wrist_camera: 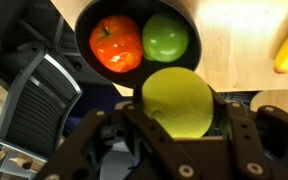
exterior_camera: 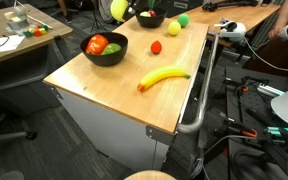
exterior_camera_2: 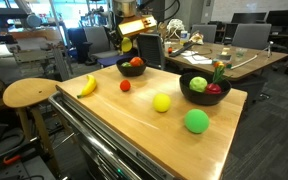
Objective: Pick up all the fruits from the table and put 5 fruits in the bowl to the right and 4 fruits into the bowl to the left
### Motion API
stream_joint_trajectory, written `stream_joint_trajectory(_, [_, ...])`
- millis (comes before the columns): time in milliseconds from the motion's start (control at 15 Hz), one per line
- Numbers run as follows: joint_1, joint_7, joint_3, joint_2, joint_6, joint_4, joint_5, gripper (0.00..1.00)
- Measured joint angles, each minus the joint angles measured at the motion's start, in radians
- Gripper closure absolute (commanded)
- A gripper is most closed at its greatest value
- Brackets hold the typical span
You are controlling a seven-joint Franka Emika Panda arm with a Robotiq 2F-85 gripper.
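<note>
My gripper should shift over the red and green fruits and let go above the black bowl's opening next, since the round yellow-green fruit (wrist_camera: 174, 92) it holds still hangs high over the bowl.
My gripper (wrist_camera: 177, 110) is shut on a round yellow-green fruit (wrist_camera: 174, 92) and holds it in the air just beside a black bowl (wrist_camera: 84, 20) that holds a red fruit (wrist_camera: 116, 45) and a green fruit (wrist_camera: 165, 36). Both exterior views show the gripper (exterior_camera: 119, 9) (exterior_camera_2: 127, 44) raised over this bowl (exterior_camera: 104, 58) (exterior_camera_2: 132, 71). A second black bowl (exterior_camera: 150, 20) (exterior_camera_2: 192, 96) holds fruits too. On the table lie a banana (exterior_camera: 162, 78) (exterior_camera_2: 86, 86), a small red fruit (exterior_camera: 156, 46) (exterior_camera_2: 125, 86), a yellow ball-shaped fruit (exterior_camera: 173, 28) (exterior_camera_2: 162, 102) and a green one (exterior_camera: 184, 19) (exterior_camera_2: 196, 121).
The wooden table (exterior_camera: 114, 85) (exterior_camera_2: 134, 125) has a metal rail (exterior_camera: 199, 100) on one side. A round stool (exterior_camera_2: 29, 93) stands beside it. Office chairs, desks and cables surround the table.
</note>
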Motion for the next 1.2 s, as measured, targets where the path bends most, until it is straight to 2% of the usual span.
stream_joint_trajectory(200, [-0.006, -0.001, 0.001, 0.108, 0.028, 0.079, -0.034, 0.68])
stream_joint_trajectory(267, [-0.010, -0.001, 0.002, 0.139, 0.035, 0.100, -0.046, 0.46])
stream_joint_trajectory(333, [-0.017, -0.001, 0.006, 0.167, 0.037, 0.118, -0.058, 0.18])
stream_joint_trajectory(400, [-0.024, -0.001, 0.011, 0.190, 0.037, 0.136, -0.066, 0.16])
stream_joint_trajectory(600, [-0.051, -0.001, 0.037, 0.229, 0.036, 0.175, -0.072, 0.00])
stream_joint_trajectory(1000, [-0.098, 0.006, 0.068, 0.220, 0.011, 0.222, -0.074, 0.00])
stream_joint_trajectory(1200, [-0.111, 0.136, 0.021, 0.185, -0.005, 0.220, -0.169, 0.00])
